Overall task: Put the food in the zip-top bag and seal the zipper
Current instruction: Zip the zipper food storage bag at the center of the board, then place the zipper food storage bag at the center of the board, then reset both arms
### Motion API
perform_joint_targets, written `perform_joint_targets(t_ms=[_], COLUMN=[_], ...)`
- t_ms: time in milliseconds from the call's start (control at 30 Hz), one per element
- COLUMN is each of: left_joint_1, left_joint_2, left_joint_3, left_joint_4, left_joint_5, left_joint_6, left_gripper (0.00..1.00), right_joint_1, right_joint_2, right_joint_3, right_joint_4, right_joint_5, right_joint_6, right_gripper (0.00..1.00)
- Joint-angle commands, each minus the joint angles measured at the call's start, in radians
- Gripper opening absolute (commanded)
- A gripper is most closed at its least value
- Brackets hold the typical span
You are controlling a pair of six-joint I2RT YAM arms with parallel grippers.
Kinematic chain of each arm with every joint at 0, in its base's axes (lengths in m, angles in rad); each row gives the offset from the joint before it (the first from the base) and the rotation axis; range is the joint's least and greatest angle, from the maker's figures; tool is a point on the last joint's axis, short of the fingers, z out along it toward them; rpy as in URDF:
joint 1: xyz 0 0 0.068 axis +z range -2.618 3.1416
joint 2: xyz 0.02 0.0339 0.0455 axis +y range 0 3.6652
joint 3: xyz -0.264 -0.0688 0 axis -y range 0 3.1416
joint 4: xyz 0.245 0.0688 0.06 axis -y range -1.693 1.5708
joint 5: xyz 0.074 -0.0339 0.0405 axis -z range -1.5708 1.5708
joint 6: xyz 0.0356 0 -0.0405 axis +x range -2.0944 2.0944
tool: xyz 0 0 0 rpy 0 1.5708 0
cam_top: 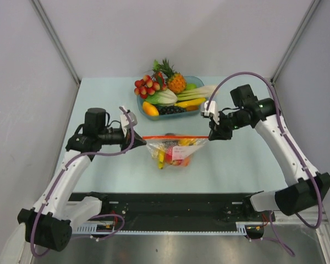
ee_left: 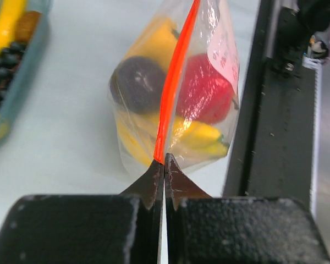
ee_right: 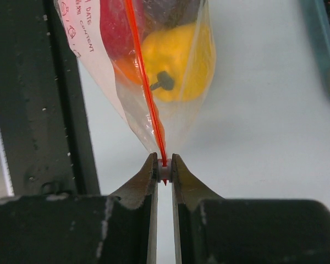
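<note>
The filled bag is still hanging in midair. My right gripper should next come down toward my left gripper and the tabletop (ee_right: pixel 234 104) beside the tray, then let go of the slider (ee_right: pixel 164 169).
The clear zip-top bag (cam_top: pixel 173 154) hangs stretched between both grippers above the table. Its red-orange zipper (cam_top: pixel 175 137) runs taut and level along the top. My left gripper (cam_top: pixel 144 141) is shut on the zipper's left end (ee_left: pixel 160 154). My right gripper (cam_top: pixel 210 136) is shut on the small white slider (ee_right: pixel 164 169) at the zipper's right end. The food sits inside the bag: a red apple (ee_left: pixel 206 88), yellow pieces (ee_left: pixel 201 135), a dark round fruit (ee_left: pixel 136 82) and a yellow fruit with a dark stem (ee_right: pixel 173 60).
A blue-tinted tray (cam_top: pixel 200 80) behind the bag holds a pineapple (cam_top: pixel 176 81), a red berry cluster (cam_top: pixel 146 86) and other toy produce. A black rail (cam_top: pixel 165 206) runs along the table's near edge, just below the bag.
</note>
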Motion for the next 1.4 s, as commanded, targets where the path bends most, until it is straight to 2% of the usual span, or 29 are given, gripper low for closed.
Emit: perform_joint_targets(t_ms=[0, 133, 200, 367, 467, 533, 567, 633, 667, 700, 733, 767, 800, 833, 867, 900, 1000, 1100, 1200, 1367], left_joint_1=[-0.024, -0.024, -0.026, -0.024, -0.018, -0.011, -0.009, 0.003, 0.008, 0.018, 0.025, 0.031, 0.041, 0.048, 0.052, 0.061, 0.083, 0.107, 0.138, 0.209], left_joint_2=[-0.068, -0.038, 0.034, 0.247, 0.282, 0.285, 0.283, 0.277, 0.273, 0.266, 0.256, 0.251, 0.243, 0.228, 0.219, 0.207, 0.161, 0.156, 0.205, 0.280], left_joint_3=[-0.002, -0.106, -0.127, -0.104, -0.079, -0.076, -0.075, -0.068, -0.068, -0.064, -0.059, -0.052, -0.042, -0.020, -0.007, 0.019, 0.082, 0.176, 0.311, 0.454], left_joint_4=[-0.147, -0.005, 0.042, 0.128, 0.174, 0.206, 0.211, 0.214, 0.214, 0.212, 0.208, 0.202, 0.191, 0.170, 0.160, 0.154, 0.131, 0.100, -0.016, -0.125], left_joint_5=[0.015, -0.059, -0.140, -0.214, -0.242, -0.274, -0.277, -0.275, -0.277, -0.278, -0.283, -0.286, -0.294, -0.298, -0.311, -0.320, -0.335, -0.346, -0.381, -0.425], left_joint_6=[0.019, -0.113, -0.197, -0.297, -0.315, -0.320, -0.320, -0.320, -0.325, -0.329, -0.337, -0.344, -0.344, -0.343, -0.340, -0.340, -0.340, -0.374, -0.423, -0.490], left_gripper=[0.00, 0.00, 0.00, 0.00, 0.00, 0.02, 0.08, 0.15, 0.27, 0.37, 0.45, 0.61, 0.76, 0.89, 0.99, 1.00, 1.00, 1.00, 1.00, 1.00], right_joint_1=[-0.008, -0.016, 0.007, 0.075, 0.084, 0.079, 0.076, 0.069, 0.057, 0.050, 0.044, 0.027, 0.018, 0.006, -0.005, -0.026, -0.078, -0.143, -0.215, -0.313], right_joint_2=[-0.079, 0.008, 0.104, 0.298, 0.356, 0.363, 0.363, 0.352, 0.346, 0.338, 0.329, 0.308, 0.294, 0.280, 0.251, 0.234, 0.174, 0.119, 0.078, 0.031], right_joint_3=[0.001, -0.005, 0.007, 0.027, 0.049, 0.061, 0.065, 0.075, 0.079, 0.082, 0.084, 0.090, 0.092, 0.093, 0.095, 0.098, 0.099, 0.099, 0.095, 0.053], right_joint_4=[-0.186, -0.122, -0.093, 0.056, 0.171, 0.243, 0.258, 0.294, 0.301, 0.311, 0.326, 0.332, 0.340, 0.357, 0.366, 0.380, 0.410, 0.482, 0.548, 0.628], right_joint_5=[0.058, 0.085, 0.098, 0.171, 0.193, 0.210, 0.213, 0.210, 0.205, 0.198, 0.187, 0.181, 0.175, 0.161, 0.153, 0.145, 0.109, 0.053, 0.003, 0.003], right_joint_6=[-0.038, -0.056, -0.058, 0.011, 0.087, 0.127, 0.143, 0.192, 0.207, 0.242, 0.259, 0.278, 0.296, 0.333, 0.350, 0.365, 0.447, 0.575, 0.746, 0.959], right_gripper=[0.00, 0.00, 0.00, 0.00, 0.00, 0.04, 0.05, 0.17, 0.26, 0.48, 0.55, 0.62, 0.74, 0.83, 0.87, 0.94, 0.99, 1.00, 1.00, 1.00])
